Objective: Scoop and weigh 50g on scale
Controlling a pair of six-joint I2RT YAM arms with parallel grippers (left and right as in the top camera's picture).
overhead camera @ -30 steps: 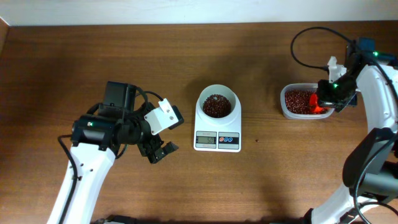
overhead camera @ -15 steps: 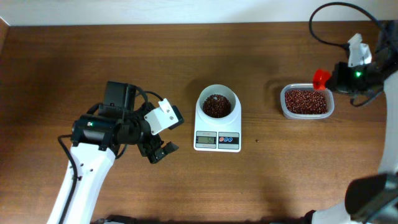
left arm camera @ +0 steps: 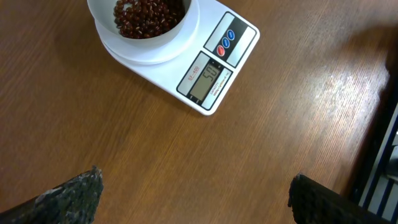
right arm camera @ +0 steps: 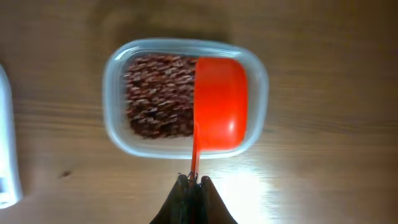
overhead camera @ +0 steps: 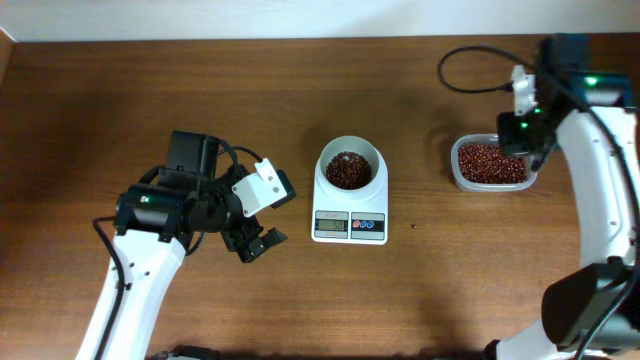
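Note:
Next, my right gripper moves back from the tub and down to lay the orange scoop on empty wood [overhead camera: 512,232] [right arm camera: 229,183], since the scale's display shows the asked weight.
The white scale [overhead camera: 349,226] stands mid-table, its round bowl [overhead camera: 349,168] holding a heap of reddish-brown beans [left arm camera: 146,12]; its display [left arm camera: 208,78] is lit. More beans [right arm camera: 158,93] fill the clear tub [overhead camera: 490,163]. My right gripper [right arm camera: 194,180] is shut on the thin handle of an orange scoop [right arm camera: 221,102], which hovers over the tub's right half with no beans showing in it. In the overhead view the right gripper [overhead camera: 522,132] sits at the tub's far right edge and hides the scoop. My left gripper [left arm camera: 194,175] hangs open and empty over bare wood, left of the scale.
One stray bean [overhead camera: 413,226] lies on the wood just right of the scale. A black cable [overhead camera: 470,85] loops behind the tub. The table's back edge meets a white wall [overhead camera: 300,18].
The right arm swung away to the back right with the scoop lifted, then came back over the tub. The left arm has not moved.

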